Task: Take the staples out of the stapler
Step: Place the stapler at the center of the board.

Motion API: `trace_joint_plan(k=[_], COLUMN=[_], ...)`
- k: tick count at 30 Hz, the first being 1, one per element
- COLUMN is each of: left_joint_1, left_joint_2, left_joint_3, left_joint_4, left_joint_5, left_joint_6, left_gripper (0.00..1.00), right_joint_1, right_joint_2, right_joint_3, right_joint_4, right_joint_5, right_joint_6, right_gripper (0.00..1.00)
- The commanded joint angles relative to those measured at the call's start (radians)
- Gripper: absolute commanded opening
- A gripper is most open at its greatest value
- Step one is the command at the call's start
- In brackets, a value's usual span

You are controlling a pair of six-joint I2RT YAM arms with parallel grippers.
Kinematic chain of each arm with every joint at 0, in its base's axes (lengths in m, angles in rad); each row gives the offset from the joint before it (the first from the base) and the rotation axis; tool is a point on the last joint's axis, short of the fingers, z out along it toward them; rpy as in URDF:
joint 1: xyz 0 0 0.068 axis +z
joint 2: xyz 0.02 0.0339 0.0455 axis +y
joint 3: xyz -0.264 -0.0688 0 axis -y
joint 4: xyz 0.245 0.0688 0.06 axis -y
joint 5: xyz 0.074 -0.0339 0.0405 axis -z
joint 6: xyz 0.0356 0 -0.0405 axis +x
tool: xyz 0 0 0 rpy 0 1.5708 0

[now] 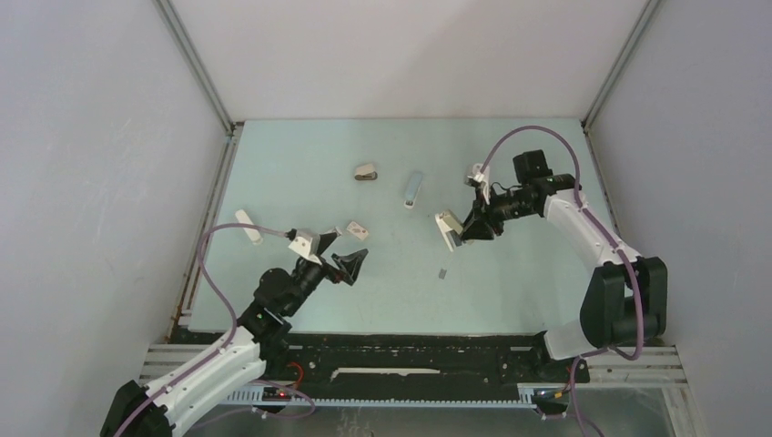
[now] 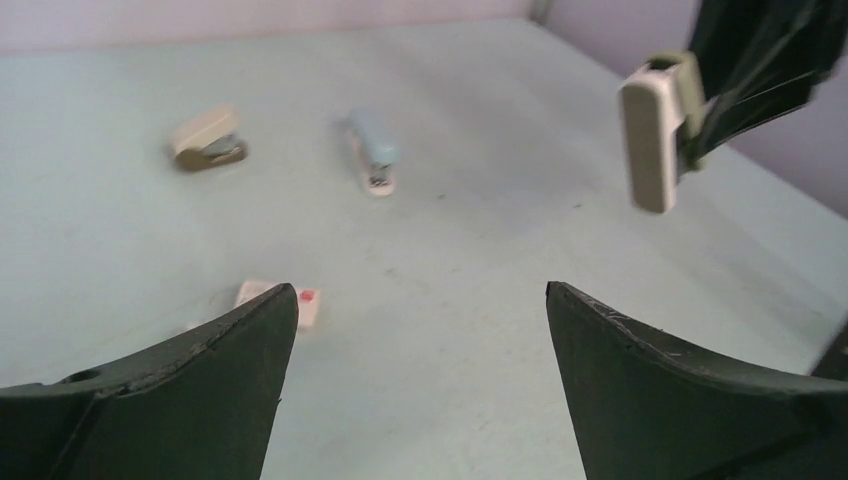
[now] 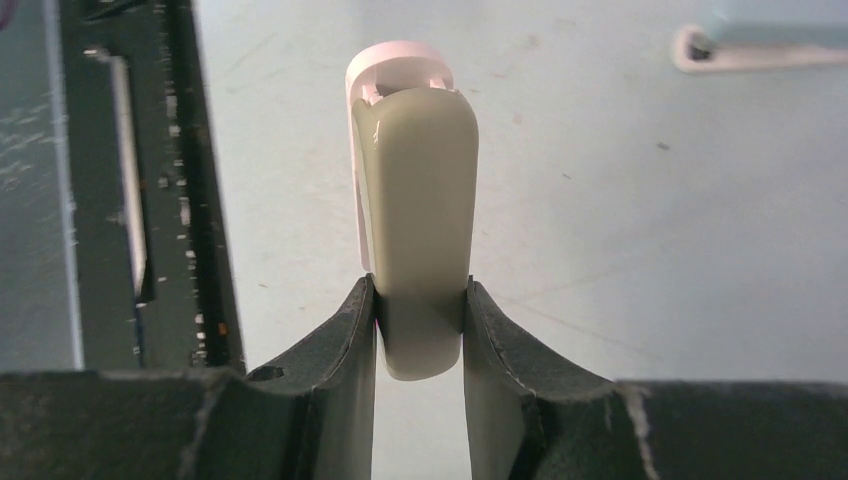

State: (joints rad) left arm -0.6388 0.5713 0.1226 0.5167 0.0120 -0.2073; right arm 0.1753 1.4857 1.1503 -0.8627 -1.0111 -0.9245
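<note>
I will next move my right gripper outward and down to release the beige oblong piece on the clear tabletop, which is below and outward of that gripper.
The light-blue stapler [image 1: 414,189] lies flat on the table, far centre; it also shows in the left wrist view [image 2: 372,150] and at the top right edge of the right wrist view [image 3: 770,30]. My right gripper [image 1: 462,233] [image 3: 418,285] is shut on a beige oblong piece with a pale underside [image 3: 415,190] and holds it above the table, in front of and to the right of the stapler. A tiny grey strip of staples [image 1: 442,272] lies on the table nearer than that gripper. My left gripper [image 1: 350,264] [image 2: 420,300] is open and empty, left of centre.
A stubby grey-brown rounded item [image 1: 365,172] [image 2: 207,140] lies far centre-left. A small white box with a red mark [image 1: 355,229] [image 2: 300,300] sits just beyond my left fingers. A white oblong piece [image 1: 248,228] lies at the left. Walls enclose three sides.
</note>
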Motion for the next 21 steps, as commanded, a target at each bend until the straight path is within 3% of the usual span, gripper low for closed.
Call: trace_joint_plan(k=[1, 9, 21], left_joint_1=[0.005, 0.005, 0.004], left_joint_2=[-0.035, -0.013, -0.112], left_joint_3=[-0.053, -0.063, -0.116], left_joint_4=[-0.013, 0.006, 0.019], left_joint_5=[-0.22, -0.299, -0.338], left_joint_6=[0.041, 0.023, 0.004], left_gripper=[1.0, 1.0, 1.0], right_joint_1=[-0.051, -0.137, -0.168], right_joint_2=[-0.093, -0.125, -0.009], right_joint_3=[-0.021, -0.046, 0.002], right_joint_4=[0.183, 0.336, 0.383], right_joint_5=[0.127, 0.397, 0.767], right_joint_6=[0.187, 0.379, 0.428], right_gripper=[0.0, 0.0, 0.0])
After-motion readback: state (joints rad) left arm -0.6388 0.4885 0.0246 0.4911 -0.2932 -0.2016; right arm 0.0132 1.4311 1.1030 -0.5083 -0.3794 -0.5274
